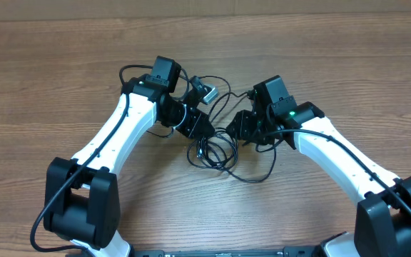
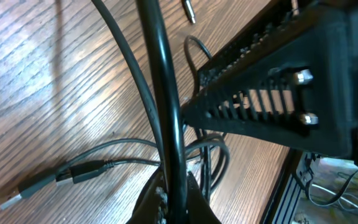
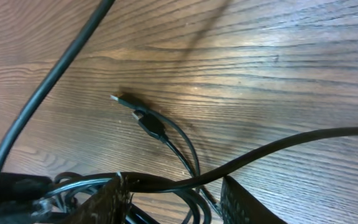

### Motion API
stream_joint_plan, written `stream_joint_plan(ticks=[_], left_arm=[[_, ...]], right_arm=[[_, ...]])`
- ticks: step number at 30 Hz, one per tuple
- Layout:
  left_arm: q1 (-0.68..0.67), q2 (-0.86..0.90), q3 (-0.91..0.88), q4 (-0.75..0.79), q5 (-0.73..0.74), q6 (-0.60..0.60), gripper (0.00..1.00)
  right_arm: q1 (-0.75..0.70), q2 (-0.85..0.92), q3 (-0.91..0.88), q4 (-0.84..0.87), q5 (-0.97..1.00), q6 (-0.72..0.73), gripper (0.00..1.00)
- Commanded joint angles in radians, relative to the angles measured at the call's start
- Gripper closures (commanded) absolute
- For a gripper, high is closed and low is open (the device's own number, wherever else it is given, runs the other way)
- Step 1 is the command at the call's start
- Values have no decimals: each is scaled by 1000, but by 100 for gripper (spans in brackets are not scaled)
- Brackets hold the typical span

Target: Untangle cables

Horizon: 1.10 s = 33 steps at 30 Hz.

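Note:
The black cord in my left gripper still runs into the bunched loops, so I'll pull it left in the overhead view next, then release it.
The cables (image 1: 216, 153) are thin black cords bunched in loops on the wooden table between my two arms. My left gripper (image 1: 203, 131) sits at the bunch's upper left. In the left wrist view it (image 2: 174, 190) is shut on one black cord (image 2: 160, 74) that runs up out of its fingers. Two USB plugs (image 2: 73, 173) lie to its left. My right gripper (image 1: 236, 130) faces it from the right. Its fingers (image 3: 114, 199) stand apart, open, and a black cord (image 3: 185, 180) runs across the gap over a few loops. A plug end (image 3: 143, 117) lies beyond.
A small grey camera sits on the left gripper, with a cord looping round it. A thin jack plug (image 2: 189, 11) rests on the wood. The right arm's ribbed black finger (image 2: 260, 99) fills the left wrist view's right side, close by.

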Motion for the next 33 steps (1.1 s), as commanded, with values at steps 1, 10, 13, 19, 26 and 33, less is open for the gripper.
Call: stream_joint_plan(ticks=[1, 10, 13, 19, 26, 33], left_arm=[[2, -28, 21, 5, 90, 37, 96], [5, -28, 21, 29, 127, -18, 96], [5, -28, 21, 62, 127, -74, 96], [5, -28, 21, 94, 205, -110, 96], [17, -28, 21, 87, 276, -110, 96], [108, -28, 21, 40, 282, -110, 96]], right_arm=[[-2, 3, -32, 1, -21, -3, 53], [40, 3, -107, 9, -71, 2, 50], [75, 3, -137, 39, -71, 24, 50], [126, 3, -148, 130, -62, 24, 49], [133, 3, -148, 140, 102, 154, 68], [55, 3, -148, 72, 203, 153, 92]])
